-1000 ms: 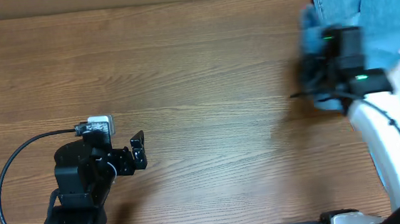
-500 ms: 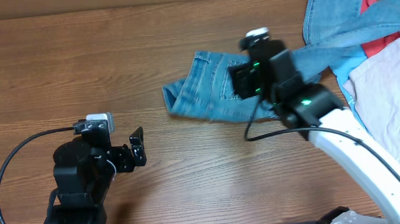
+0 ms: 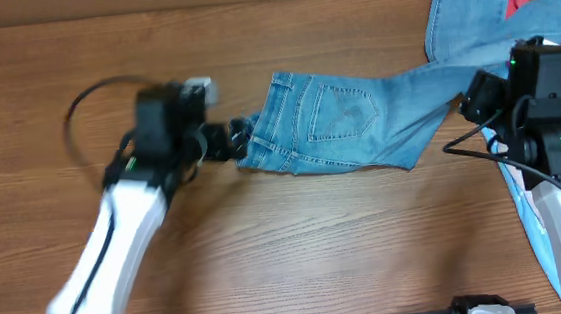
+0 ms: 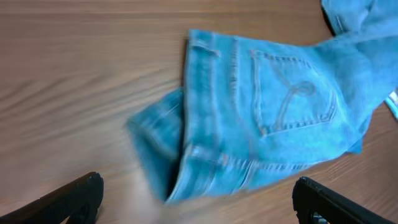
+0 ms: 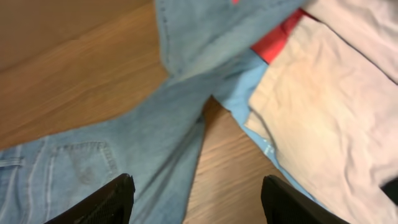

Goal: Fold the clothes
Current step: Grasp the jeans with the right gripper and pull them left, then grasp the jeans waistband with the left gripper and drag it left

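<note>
Next, my left gripper moves outward and to the right in the overhead view, then down, and closes on the waistband's far corner (image 3: 280,79) (image 4: 200,38), as it borders bare wood.
The light-blue denim jeans (image 3: 348,122) lie flat across the table, back pockets up, with the waistband to the left and one leg running to the far right corner. My left gripper (image 3: 231,141) is open at the bunched waistband end. In the left wrist view the jeans (image 4: 267,118) lie just ahead of that gripper (image 4: 199,205), and nothing is between its fingers. My right gripper (image 3: 469,102) is open above the leg. In its wrist view the gripper (image 5: 196,205) spans the jeans' leg (image 5: 155,137) and bare wood, holding nothing.
A pile of other garments sits at the right edge: a red one (image 5: 283,37), a thin sky-blue shirt (image 5: 239,106) and a beige one (image 5: 336,93). The jeans' leg runs over part of that pile. The wooden table (image 3: 298,246) stretches in front of the jeans.
The right gripper pulled the jeans out to the table's middle, let go and drew back to the right. The left arm swung forward from the near left to the waistband end.
</note>
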Controlling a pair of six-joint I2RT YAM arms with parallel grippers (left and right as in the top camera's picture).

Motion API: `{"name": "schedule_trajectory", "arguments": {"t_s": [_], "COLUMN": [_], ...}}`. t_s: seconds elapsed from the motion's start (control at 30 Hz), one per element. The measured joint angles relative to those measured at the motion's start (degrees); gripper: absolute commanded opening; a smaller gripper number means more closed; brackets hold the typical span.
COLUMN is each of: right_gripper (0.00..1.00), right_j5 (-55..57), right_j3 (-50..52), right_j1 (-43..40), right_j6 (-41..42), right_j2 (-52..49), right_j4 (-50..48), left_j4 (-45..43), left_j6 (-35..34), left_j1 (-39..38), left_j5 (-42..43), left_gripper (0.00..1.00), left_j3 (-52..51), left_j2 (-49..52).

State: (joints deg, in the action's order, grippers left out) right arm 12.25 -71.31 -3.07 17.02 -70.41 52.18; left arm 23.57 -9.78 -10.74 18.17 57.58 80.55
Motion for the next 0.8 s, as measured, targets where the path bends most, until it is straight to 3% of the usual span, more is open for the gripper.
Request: {"name": "schedule_trajectory", "arguments": {"t_s": [0.13,0.37,0.7,0.8], "right_gripper": [0.7,0.69,0.69,0.69], "right_j5": [-0.26,-1.46,-1.77,-1.79], "right_j3": [0.0,0.0,0.0,0.0], "right_j1": [-0.68,-0.68,-0.68,-0.68], "right_j6": [0.5,0.79,0.79,0.79], "right_j2": [-0.02,-0.04,-0.04,-0.04], "right_j4": [2.19,4.15,5.7,5.7], "left_j4": [2.16,2.47,-6.08,-7.3], "left_j6": [-0.85,-3.56,-7.98,-9.53], "left_j1": [-3.06,-3.56,-4.37,-4.44], "left_j5": [4.46,10.23,12.22,12.55], "left_gripper": [1.0,1.0,1.0,0.74], "left_j3": [16.85,37.83,44.39,44.78], "left_j2": [18.21,41.18,55.69,56.41]}}
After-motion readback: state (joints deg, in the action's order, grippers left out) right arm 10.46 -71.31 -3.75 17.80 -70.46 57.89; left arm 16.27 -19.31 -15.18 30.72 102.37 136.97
